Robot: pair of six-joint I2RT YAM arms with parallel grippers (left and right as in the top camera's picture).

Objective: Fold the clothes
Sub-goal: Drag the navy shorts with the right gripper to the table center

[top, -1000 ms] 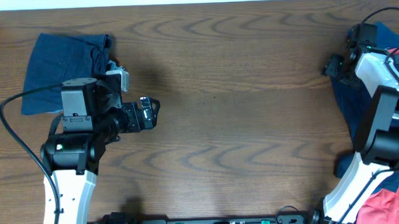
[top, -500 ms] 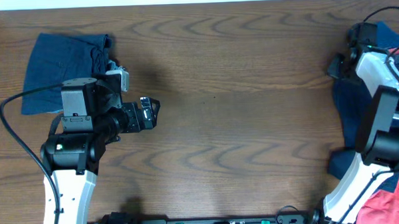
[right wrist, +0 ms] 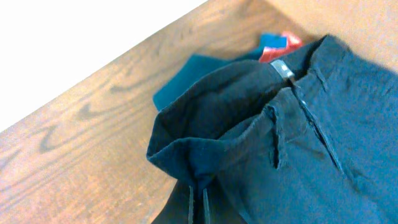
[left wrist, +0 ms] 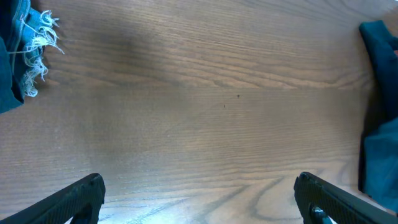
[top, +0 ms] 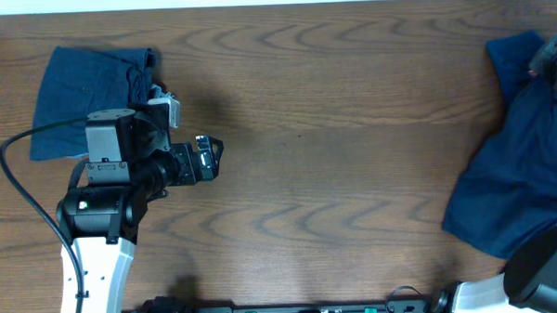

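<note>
The wood at the middle of the tabletop is bare. I will next sweep my right gripper over it, to the gripper's left in the overhead view, and let go of the shorts there.
Dark navy shorts [top: 516, 171] hang in a long drape at the table's right edge, lifted by one bunched corner. My right gripper [right wrist: 198, 208] is shut on that corner, with the fabric pinched between its thin fingers. The grey waistband label [right wrist: 283, 70] shows near the top of the right wrist view. Frayed-hem denim [top: 81, 98] lies folded at the far left; its fringe [left wrist: 34, 43] shows in the left wrist view. My left gripper [top: 213, 151] hovers open over bare wood to the right of the denim, fingers [left wrist: 74, 199] wide apart and holding nothing.
A blue and coral-red garment [right wrist: 280, 42] and a teal one [right wrist: 186, 74] lie behind the lifted shorts by the table's far edge. The left arm's black cable [top: 19, 184] loops out to the left. Bare wooden tabletop [top: 334, 155] lies between the arms.
The right gripper has shut on the navy shorts and pulled up and to the right, lifting them into a long drape. The left arm has not moved.
</note>
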